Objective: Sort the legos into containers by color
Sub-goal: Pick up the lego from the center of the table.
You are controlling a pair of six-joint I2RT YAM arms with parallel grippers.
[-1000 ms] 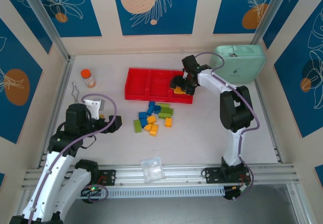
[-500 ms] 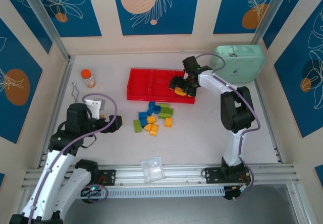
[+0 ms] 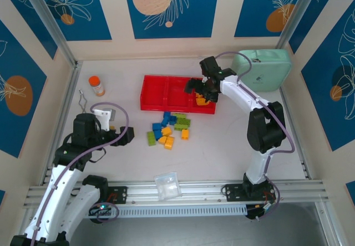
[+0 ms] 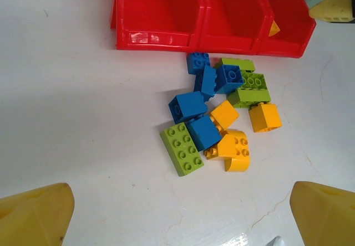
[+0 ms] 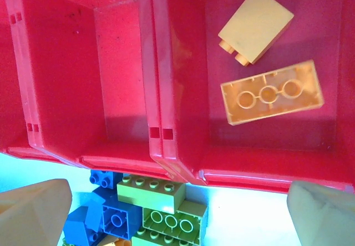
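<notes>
My right gripper needs to move back off the tray [image 3: 166, 78] next and lower onto the yellow lego beside the green ones, since it stands apart from other yellows.
The red tray [image 3: 166, 78] has three compartments. Two yellow-orange legos [image 5: 256, 25] [image 5: 272, 92] lie in its right compartment; the other two compartments [image 5: 61, 63] look bare. My right gripper [image 3: 201, 90] hovers open above that right compartment, its tan fingers [image 5: 34, 213] spread wide with nothing between them. The loose pile of blue, green and yellow legos [image 3: 169, 127] sits just in front of the tray. My left gripper [image 3: 123, 136] rests open left of the pile [image 4: 222, 113], yellow fingers [image 4: 33, 215] far apart.
An orange-capped bottle [image 3: 96, 85] and a metal clip [image 3: 83, 97] stand at the left. A mint-green case [image 3: 262, 68] lies right of the tray. A clear plastic bag [image 3: 167, 185] sits near the front rail.
The right arm's elbow has swung right and its gripper has drawn back slightly over the right compartment; the tray has slid a little to the right. The left arm has not moved.
</notes>
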